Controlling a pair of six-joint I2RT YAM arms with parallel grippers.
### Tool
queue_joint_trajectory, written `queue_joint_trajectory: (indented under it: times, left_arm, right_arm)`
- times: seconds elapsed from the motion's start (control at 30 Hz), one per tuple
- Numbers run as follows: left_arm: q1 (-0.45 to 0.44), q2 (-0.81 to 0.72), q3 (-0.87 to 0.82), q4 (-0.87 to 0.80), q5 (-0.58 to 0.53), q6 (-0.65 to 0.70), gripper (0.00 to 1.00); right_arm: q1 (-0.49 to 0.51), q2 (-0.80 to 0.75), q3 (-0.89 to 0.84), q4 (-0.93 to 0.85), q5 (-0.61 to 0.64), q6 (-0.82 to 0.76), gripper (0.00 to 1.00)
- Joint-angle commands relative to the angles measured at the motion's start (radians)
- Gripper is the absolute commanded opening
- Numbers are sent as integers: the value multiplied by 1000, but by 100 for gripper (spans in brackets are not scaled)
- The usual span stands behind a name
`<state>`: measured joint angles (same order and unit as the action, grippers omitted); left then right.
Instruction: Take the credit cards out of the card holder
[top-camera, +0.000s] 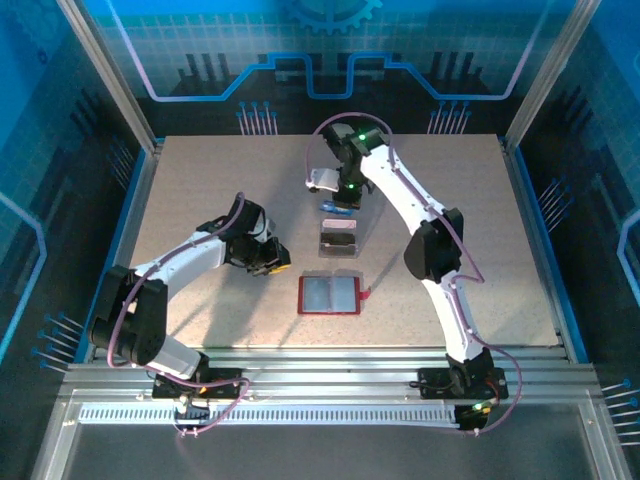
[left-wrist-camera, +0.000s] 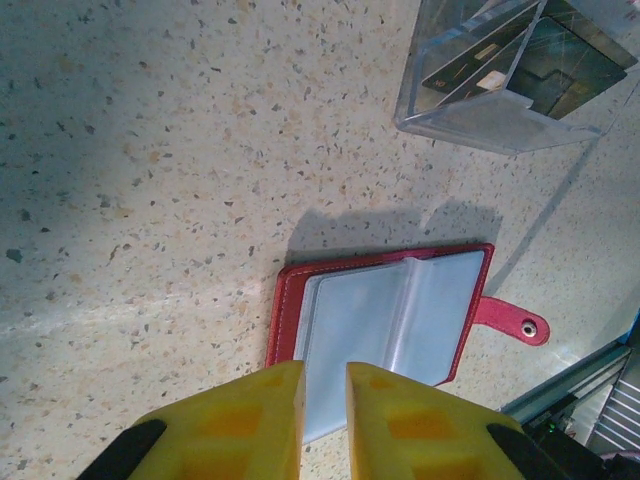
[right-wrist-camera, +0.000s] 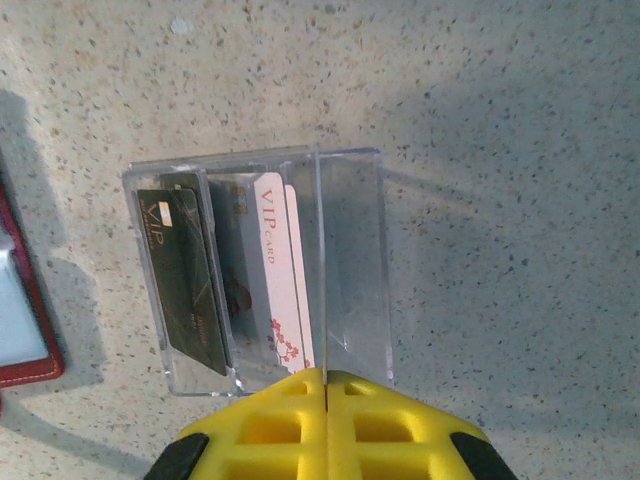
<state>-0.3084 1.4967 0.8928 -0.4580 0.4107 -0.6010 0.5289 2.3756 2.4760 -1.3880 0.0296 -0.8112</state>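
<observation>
I should lower my right gripper and release the blue credit card into the clear box (right-wrist-camera: 355, 250).
The red card holder (top-camera: 328, 295) lies open and flat on the table, its grey sleeves (left-wrist-camera: 390, 320) up and its tab (left-wrist-camera: 515, 322) out to one side. My left gripper (left-wrist-camera: 325, 372) hovers over its edge, open by a narrow gap with nothing between the fingers. My right gripper (right-wrist-camera: 326, 375) is shut on the blue credit card (top-camera: 335, 207), which I see edge-on as a thin line (right-wrist-camera: 319, 260) over the clear box (right-wrist-camera: 355, 250). A dark card (right-wrist-camera: 185, 290) and a pale pinkish card (right-wrist-camera: 280, 270) stand inside that box.
The clear box (top-camera: 338, 240) stands just beyond the card holder, mid-table. A corner of the holder (right-wrist-camera: 25, 340) shows at the left of the right wrist view. Metal rails (top-camera: 320, 365) run along the near edge, and blue walls enclose the table.
</observation>
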Motion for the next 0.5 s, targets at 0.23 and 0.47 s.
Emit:
queue_joint_trajectory:
  times: [0.23, 0.47]
  left_arm:
    - [16, 6, -1, -16, -6, -4, 18]
    - [20, 4, -12, -20, -8, -2, 18]
  right_arm:
    - [-9, 65, 35, -27, 36, -41, 0]
    - [-7, 86, 29, -31, 55, -36, 0]
